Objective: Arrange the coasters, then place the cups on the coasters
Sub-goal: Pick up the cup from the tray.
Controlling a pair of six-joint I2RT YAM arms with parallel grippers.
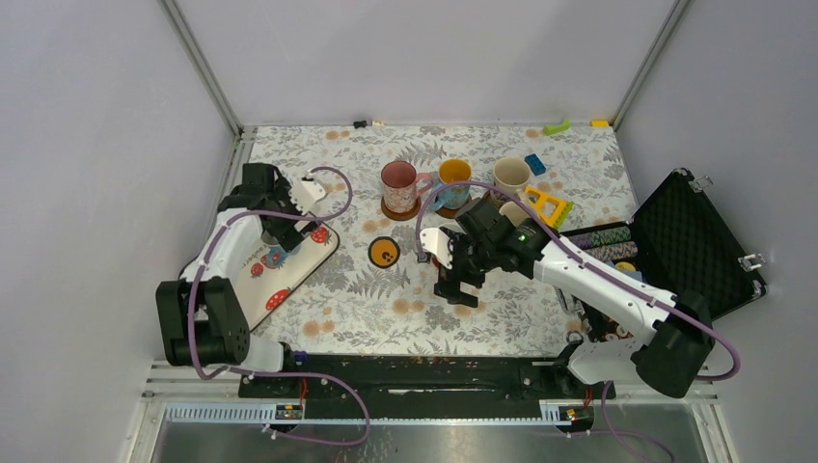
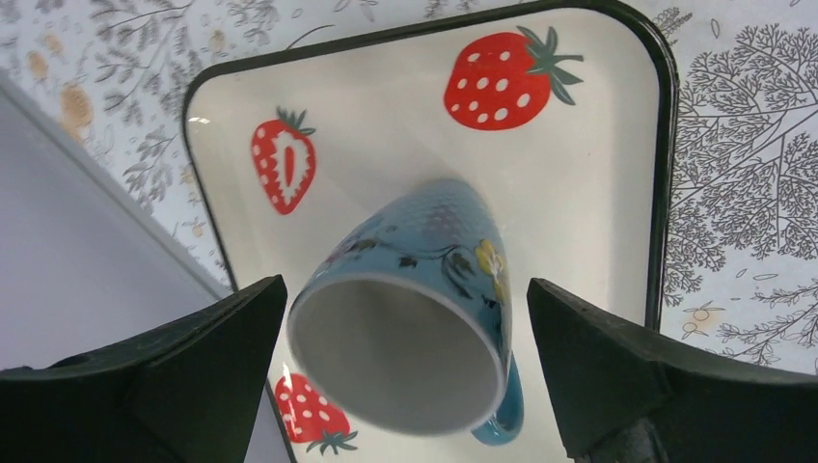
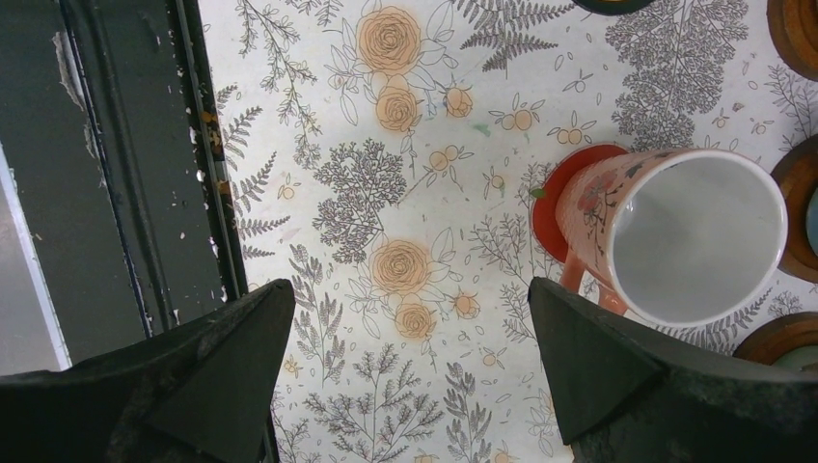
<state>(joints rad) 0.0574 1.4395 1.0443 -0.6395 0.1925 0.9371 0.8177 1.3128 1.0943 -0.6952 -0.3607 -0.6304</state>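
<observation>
The blue handle shows past the cup's near rim, so my left gripper draws back next, then turns and lowers around that handle [image 2: 505, 413].
My left gripper [image 2: 405, 282] hangs open over the strawberry tray [image 2: 386, 116], its jaws either side of a blue flowered cup [image 2: 424, 299] that stands upright on the tray, with a gap on both sides. My right gripper [image 3: 411, 284] is open over bare tablecloth. Just right of it a pink-orange cup [image 3: 675, 236] stands on the red coaster [image 3: 552, 207]. At the back, a pink cup [image 1: 398, 183] sits on a dark brown coaster, beside a blue cup with yellow interior [image 1: 453, 183] and a cream cup [image 1: 511, 176]. The orange coaster [image 1: 384, 252] lies alone.
An open black foam-lined case [image 1: 695, 241] with rows of poker chips [image 1: 598, 241] stands at the right. A yellow toy [image 1: 548, 204] and a blue block [image 1: 534, 164] lie behind the right arm. Dark brown coasters [image 3: 796, 29] line the right wrist view's edge. The black base rail [image 3: 135, 164] runs near.
</observation>
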